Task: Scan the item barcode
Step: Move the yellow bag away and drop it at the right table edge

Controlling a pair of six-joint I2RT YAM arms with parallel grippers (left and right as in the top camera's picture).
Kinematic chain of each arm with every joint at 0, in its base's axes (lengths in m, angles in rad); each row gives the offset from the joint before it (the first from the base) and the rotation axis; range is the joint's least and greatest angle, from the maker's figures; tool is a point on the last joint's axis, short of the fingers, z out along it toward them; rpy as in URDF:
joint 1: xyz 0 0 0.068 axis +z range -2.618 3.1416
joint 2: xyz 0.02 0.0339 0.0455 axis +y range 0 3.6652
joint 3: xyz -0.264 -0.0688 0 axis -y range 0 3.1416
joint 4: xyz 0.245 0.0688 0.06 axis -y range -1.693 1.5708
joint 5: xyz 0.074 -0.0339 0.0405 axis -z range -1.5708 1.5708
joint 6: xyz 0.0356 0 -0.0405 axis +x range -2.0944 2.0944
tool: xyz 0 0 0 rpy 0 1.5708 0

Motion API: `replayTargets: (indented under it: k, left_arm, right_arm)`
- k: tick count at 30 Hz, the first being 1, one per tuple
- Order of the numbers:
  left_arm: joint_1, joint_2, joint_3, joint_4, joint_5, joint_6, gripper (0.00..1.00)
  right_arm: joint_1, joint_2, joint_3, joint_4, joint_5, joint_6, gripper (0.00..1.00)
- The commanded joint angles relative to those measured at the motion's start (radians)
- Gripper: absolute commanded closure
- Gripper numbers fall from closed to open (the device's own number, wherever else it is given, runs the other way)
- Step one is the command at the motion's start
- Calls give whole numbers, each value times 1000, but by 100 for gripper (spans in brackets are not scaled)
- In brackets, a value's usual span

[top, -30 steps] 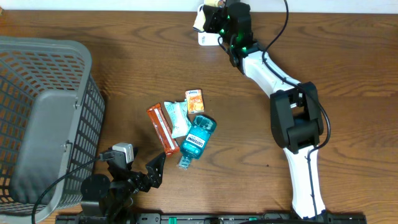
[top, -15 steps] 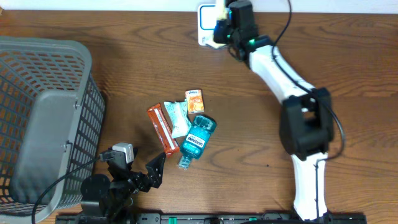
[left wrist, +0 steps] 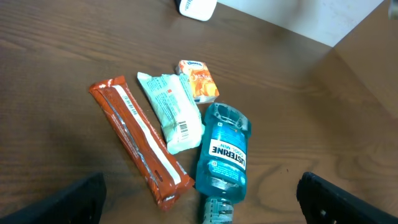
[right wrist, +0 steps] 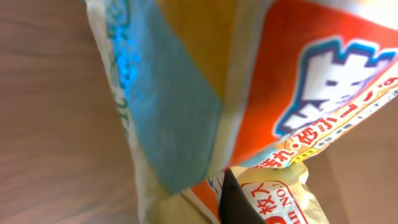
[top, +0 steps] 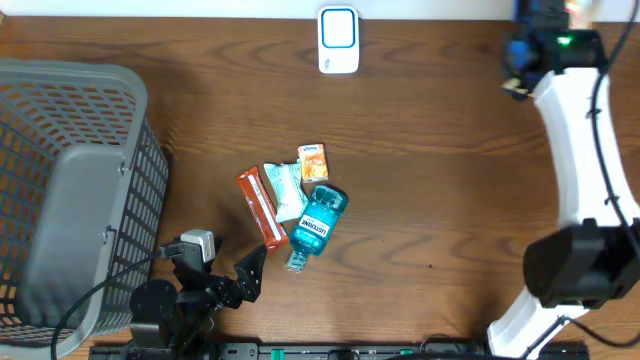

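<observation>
I should next move my right gripper back, down and to its right in the overhead view, and release the bag [right wrist: 249, 81] over the bare tabletop there.
A white barcode scanner [top: 338, 40] with a blue face stands at the table's far edge. My right gripper [top: 540, 22] is at the far right corner, well off to the scanner's right. It is shut on a pack of cleaning sheets [right wrist: 249, 81] printed in orange, yellow and blue that fills the right wrist view; one dark finger [right wrist: 239, 199] shows against the pack. My left gripper [left wrist: 202, 204] hangs open at the near edge, its fingers [left wrist: 68, 199] wide apart, just short of a blue mouthwash bottle [left wrist: 224, 155].
Mid-table lie an orange-brown bar [top: 260, 207], a white-green packet [top: 287, 190], a small orange box [top: 314, 162] and the mouthwash bottle [top: 317, 225]. A grey mesh basket [top: 70, 190] fills the left side.
My right arm has swung from over the scanner to the far right corner, carrying the pack of cleaning sheets. The left arm and the items on the table have not moved.
</observation>
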Motion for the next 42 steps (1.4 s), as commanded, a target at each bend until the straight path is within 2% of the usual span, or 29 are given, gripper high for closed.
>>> replayTargets:
  k: [1, 6, 12, 14, 15, 17, 18, 21, 26, 30, 33, 37, 42]
  left_arm:
    - [3, -2, 3, 0, -5, -2, 2]
    - [3, -2, 3, 0, -5, -2, 2]
    - [3, -2, 3, 0, -5, -2, 3]
    - [3, -2, 3, 0, -5, -2, 2]
    - [3, -2, 3, 0, -5, -2, 2]
    - [3, -2, 3, 0, -5, -2, 2]
    - [3, -2, 3, 0, -5, -2, 2]
    - [3, -2, 3, 0, -5, -2, 2]
    - [3, -2, 3, 0, -5, -2, 2]
    - [3, -2, 3, 0, -5, -2, 2]
    - [3, -2, 3, 0, -5, -2, 2]
    - [3, -2, 3, 0, -5, -2, 2]
    - [3, -2, 3, 0, -5, -2, 2]
  right_arm:
    - [-154, 58, -57, 45, 45, -6, 99]
    - [-309, 138, -74, 77, -45, -7, 99]
    - [-412, 237, -74, 71, -119, -5, 98]
    - [-431, 266, -74, 70, -139, 18, 93]
    - [-439, 274, -74, 64, -138, 33, 84]
    - [-454, 278, -74, 61, -139, 47, 17]
    - [-460, 277, -72, 62, -137, 47, 1]
    - [-480, 254, -59, 56, -130, 70, 1]
    - [-499, 140, -58, 39, -143, 201, 1]
    - [-475, 12, -58, 26, -302, 287, 1]
    - [-426, -85, -58, -3, -450, 331, 1]
    - [-322, -180, -58, -62, -549, 414, 1]
    - [-176, -232, -58, -216, -662, 669, 1]
